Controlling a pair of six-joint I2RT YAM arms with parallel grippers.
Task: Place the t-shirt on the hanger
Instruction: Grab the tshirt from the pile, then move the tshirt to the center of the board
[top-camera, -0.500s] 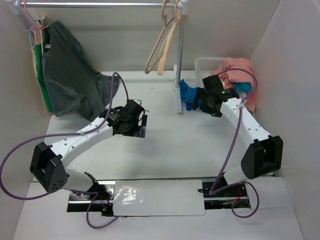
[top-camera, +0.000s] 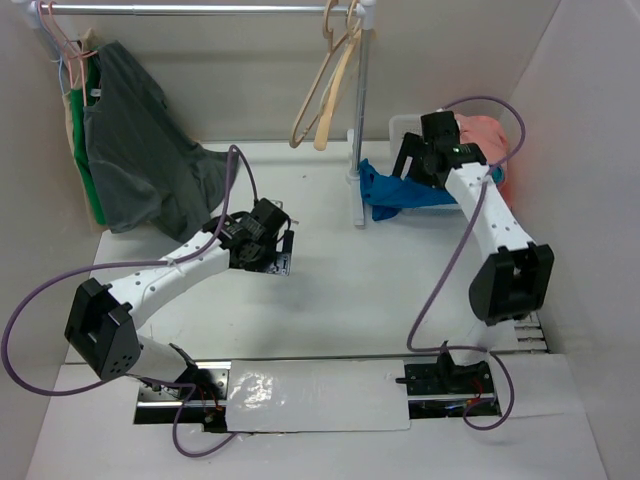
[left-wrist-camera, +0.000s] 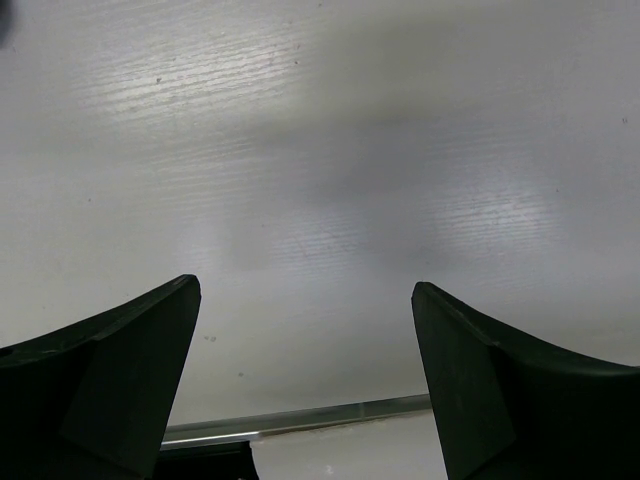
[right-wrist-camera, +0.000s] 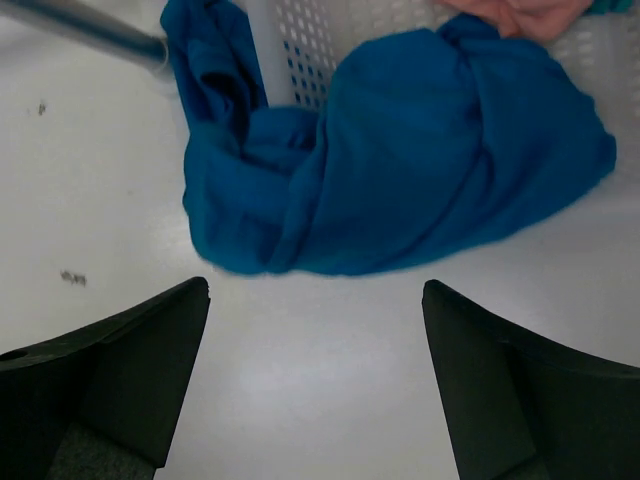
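The right gripper moves down and onto the near edge of the blue t-shirt next, as its open fingers are above bare table short of the t-shirt.
The blue t-shirt (top-camera: 398, 197) lies partly bunched on the table between the rail post and the white basket. In the right wrist view the t-shirt (right-wrist-camera: 400, 160) drapes over the basket's front rim. My right gripper (top-camera: 408, 172) hovers just above and behind it, open and empty, and its jaws (right-wrist-camera: 315, 290) stand wide over bare table just short of the cloth. The brownish-tan hanger (top-camera: 306, 105) hangs from the rail at the back, next to a paler cream hanger (top-camera: 336, 95). My left gripper (top-camera: 285, 250) is open and empty, low over bare table (left-wrist-camera: 307, 290).
A dark grey shirt (top-camera: 140, 160), green cloth (top-camera: 90, 175) and thin pink wire hangers (top-camera: 60, 40) hang at the rail's left end. The metal post (top-camera: 362, 120) stands mid-back. The white basket (top-camera: 408, 128) holds salmon-pink cloth (top-camera: 482, 135). White walls close in both sides.
My right gripper has drawn up and back toward the basket. The t-shirt now lies more spread. The left arm has barely moved.
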